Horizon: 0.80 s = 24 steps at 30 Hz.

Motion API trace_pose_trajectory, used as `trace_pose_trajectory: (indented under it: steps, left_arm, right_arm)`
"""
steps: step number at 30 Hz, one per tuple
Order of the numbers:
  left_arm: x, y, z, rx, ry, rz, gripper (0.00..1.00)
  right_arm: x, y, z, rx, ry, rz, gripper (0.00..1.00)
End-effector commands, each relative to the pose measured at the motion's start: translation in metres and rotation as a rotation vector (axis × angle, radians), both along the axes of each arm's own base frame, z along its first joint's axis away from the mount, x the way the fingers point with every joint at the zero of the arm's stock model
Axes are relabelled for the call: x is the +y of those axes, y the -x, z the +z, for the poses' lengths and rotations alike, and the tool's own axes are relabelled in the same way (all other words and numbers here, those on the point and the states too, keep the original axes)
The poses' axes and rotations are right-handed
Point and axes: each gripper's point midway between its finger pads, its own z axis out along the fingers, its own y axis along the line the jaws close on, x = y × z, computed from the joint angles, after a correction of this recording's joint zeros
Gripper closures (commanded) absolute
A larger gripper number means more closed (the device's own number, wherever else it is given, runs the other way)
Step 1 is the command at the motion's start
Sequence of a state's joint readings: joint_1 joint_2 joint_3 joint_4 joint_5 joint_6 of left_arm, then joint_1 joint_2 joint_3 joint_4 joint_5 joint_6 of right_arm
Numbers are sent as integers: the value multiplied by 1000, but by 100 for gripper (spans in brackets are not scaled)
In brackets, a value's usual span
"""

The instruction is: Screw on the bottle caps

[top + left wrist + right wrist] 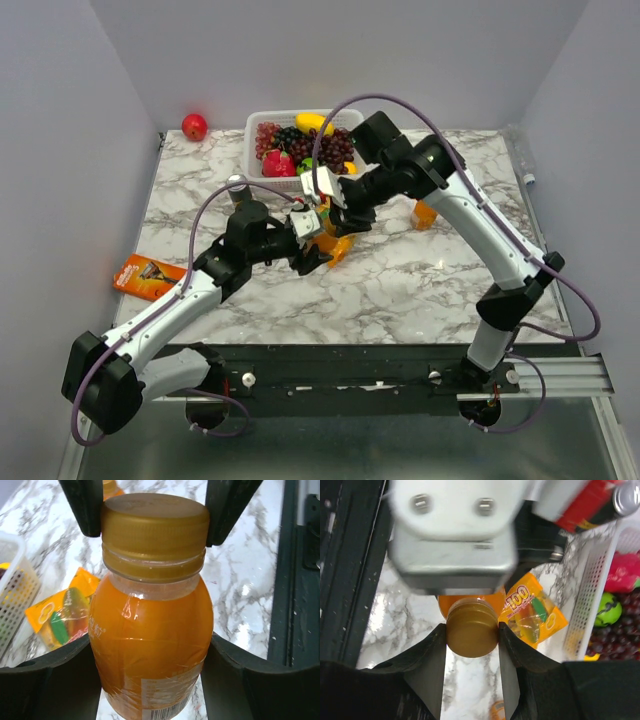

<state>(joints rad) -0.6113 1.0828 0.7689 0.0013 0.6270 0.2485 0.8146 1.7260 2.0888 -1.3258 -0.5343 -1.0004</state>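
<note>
The orange juice bottle's body (325, 241) (151, 640) will stay in my left gripper next, kept by the left gripper's own fingers, while the other gripper's fingers will open and let go of the cap. My left gripper will then open its fingers to release the bottle.
My left gripper (308, 232) is shut on the body of an orange juice bottle (150, 630) and holds it above the table; its jaws press both sides (152, 672). A golden-orange cap (155, 520) sits on the bottle's neck. My right gripper (326, 207) is shut on that cap (472, 627), one finger (86, 505) on each side. A second orange bottle (425, 213) stands to the right on the table. The colourless bottle and the white cap are at the back right edge of the table.
A white basket (262, 165) of fruit stands at the back. A dark can (237, 187) stands left of it. An orange snack packet (532, 607) lies under the grippers. Another orange packet (150, 275) lies at the left edge. A red apple (194, 126) sits back left.
</note>
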Motion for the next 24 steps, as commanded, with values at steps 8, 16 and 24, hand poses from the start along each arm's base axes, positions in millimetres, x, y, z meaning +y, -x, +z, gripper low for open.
trace_pose_trajectory:
  steps: [8,16,24]
  left_arm:
    - [11,-54,52,-158,130,293,100]
    - [18,-58,27,-109,86,347,100]
    - [-6,-6,10,10,63,29,100]
  right_arm:
    - [23,1,-28,815,82,-536,85]
    - [14,-11,-34,792,111,-673,75]
    - [-14,-18,25,246,-202,-141,24]
